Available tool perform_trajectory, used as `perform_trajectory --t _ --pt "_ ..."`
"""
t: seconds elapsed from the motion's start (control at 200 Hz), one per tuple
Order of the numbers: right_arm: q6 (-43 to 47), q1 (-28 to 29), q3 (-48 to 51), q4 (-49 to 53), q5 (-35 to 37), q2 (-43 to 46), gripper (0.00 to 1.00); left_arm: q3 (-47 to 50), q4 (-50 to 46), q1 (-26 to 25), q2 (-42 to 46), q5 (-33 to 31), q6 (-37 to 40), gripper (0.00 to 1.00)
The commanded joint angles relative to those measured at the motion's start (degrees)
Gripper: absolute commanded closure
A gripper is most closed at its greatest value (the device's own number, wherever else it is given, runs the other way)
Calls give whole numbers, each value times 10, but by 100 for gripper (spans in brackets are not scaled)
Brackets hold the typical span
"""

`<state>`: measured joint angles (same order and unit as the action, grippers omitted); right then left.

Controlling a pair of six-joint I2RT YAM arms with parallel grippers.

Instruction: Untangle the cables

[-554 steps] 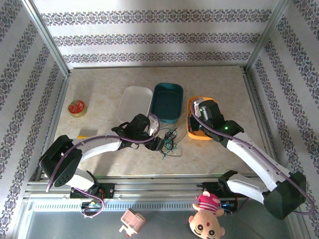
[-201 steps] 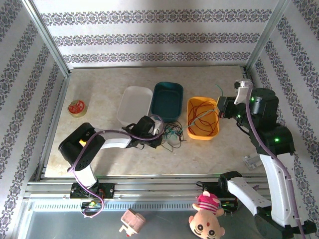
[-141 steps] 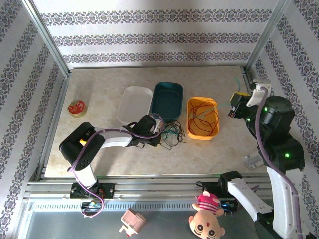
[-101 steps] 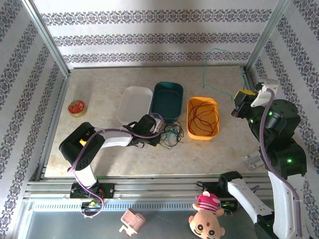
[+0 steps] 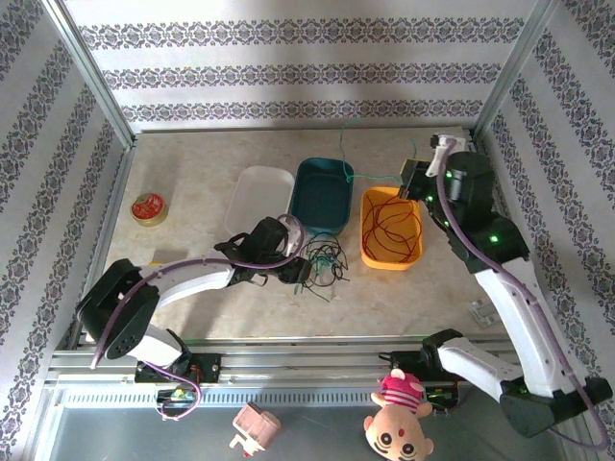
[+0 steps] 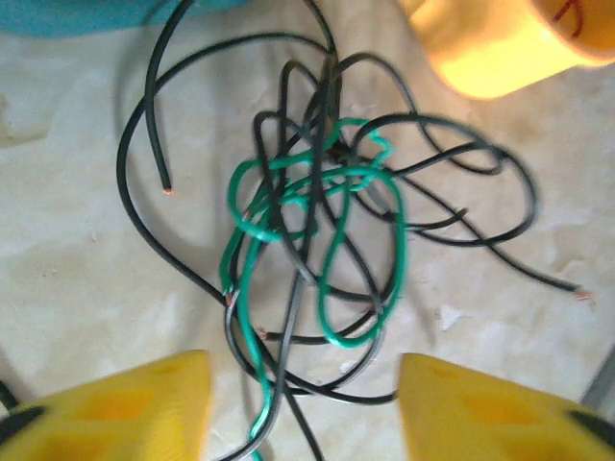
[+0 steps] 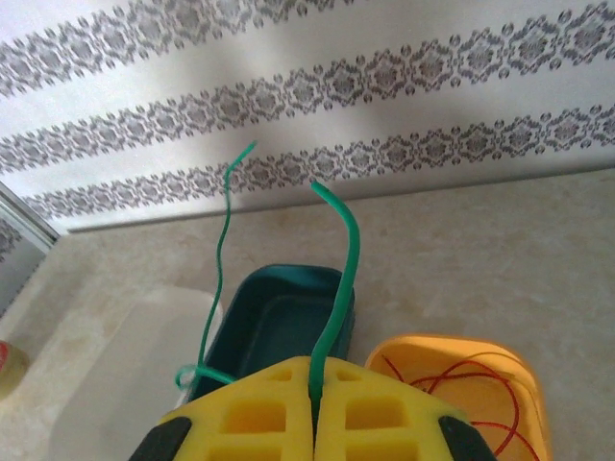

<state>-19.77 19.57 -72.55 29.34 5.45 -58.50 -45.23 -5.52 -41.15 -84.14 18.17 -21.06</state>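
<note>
The robot's right gripper should next swing past the orange tray and go down over the empty teal tray (image 5: 321, 199) (image 7: 281, 322) to release the loose green cable, as the cable is clear of the tangle.
A tangle of black and green cables (image 5: 323, 261) lies on the table in front of the teal tray (image 5: 324, 216). My left gripper (image 5: 302, 272) stands open at the tangle's near-left edge. In the left wrist view the tangle (image 6: 317, 230) lies just beyond the open gripper (image 6: 300, 389), and some strands run between the yellow fingers (image 6: 135, 408). My right gripper (image 5: 413, 179) is raised over the orange tray's (image 5: 371, 252) far end, shut on a loose green cable (image 5: 357, 177). That green cable (image 7: 338, 279) rises from the shut gripper (image 7: 314, 373). A red cable (image 5: 394, 223) lies coiled in the orange tray.
A white tray (image 5: 252, 192) stands left of the teal one. A red-topped tin stands at the far left. Metal frame posts and patterned walls close in the table. A small grey piece (image 5: 480, 309) lies near the right edge.
The right arm has swung from the table's right edge inward, over the trays, carrying the green cable. The left arm's elbow dropped back; its gripper stays at the tangle.
</note>
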Motion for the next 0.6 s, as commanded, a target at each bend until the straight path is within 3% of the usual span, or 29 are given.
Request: perform_trajectory --t 0.0,0.1,0.285,0.49,0.595 --pt "-2 16 2 -22 61 -35 100 -21 -53 5 35 -33 -6 36" --pt "-4 21 -2 -23 82 -77 100 -26 -81 7 63 -108 -27 27" --pt "-6 25 -3 -24 69 -147 100 -18 -114 17 103 -250 -67 21" --pt "-6 42 -25 -7 69 -211 100 -9 -139 37 120 -317 -62 20" --pt "-4 47 -43 6 67 -241 100 0 -139 45 127 -320 -63 20"
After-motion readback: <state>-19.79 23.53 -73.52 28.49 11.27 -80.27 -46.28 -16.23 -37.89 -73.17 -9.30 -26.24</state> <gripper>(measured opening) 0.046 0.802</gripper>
